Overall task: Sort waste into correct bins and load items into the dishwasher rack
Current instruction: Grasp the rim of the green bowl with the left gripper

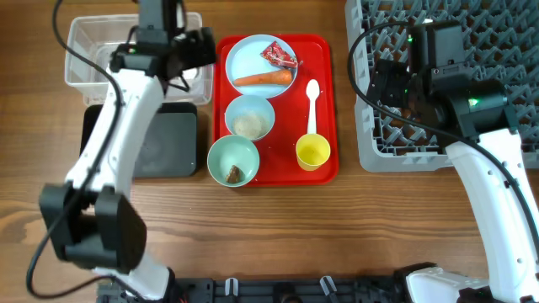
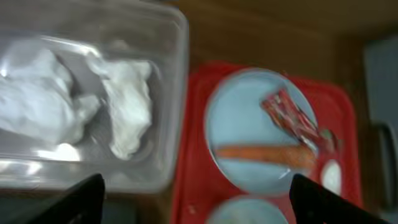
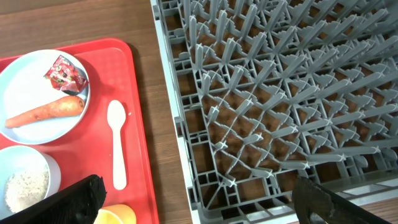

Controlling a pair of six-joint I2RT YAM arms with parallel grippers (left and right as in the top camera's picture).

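Observation:
The brown lump is still inside, so my left gripper will next move back and down to the pale green bowl's rim [image 1: 258,158] facing the yellow cup.
The clear tub [image 1: 84,38] at the back left holds crumpled white napkins [image 2: 68,106]. The black tray [image 1: 164,143] lies in front of it. The light-blue plate [image 1: 253,61] carries the red wrapper [image 1: 279,55] and the carrot [image 1: 263,78]. A light-blue bowl [image 1: 249,116] holds rice, a pale green bowl [image 1: 233,159] holds a brown lump [image 1: 233,174]. A white spoon [image 1: 312,103] and yellow cup [image 1: 312,152] lie to the right. The grey rack [image 1: 505,50] stands at the far right. My left gripper [image 2: 198,202] is open between tub and plate. My right gripper [image 3: 199,202] is open over the rack's left edge.
The flat red serving tray [image 1: 324,50] sits mid-table and carries the plate, bowls, spoon and cup. Bare wood table [image 1: 337,236] lies in front of it. A strip of wood separates the red tray from the rack.

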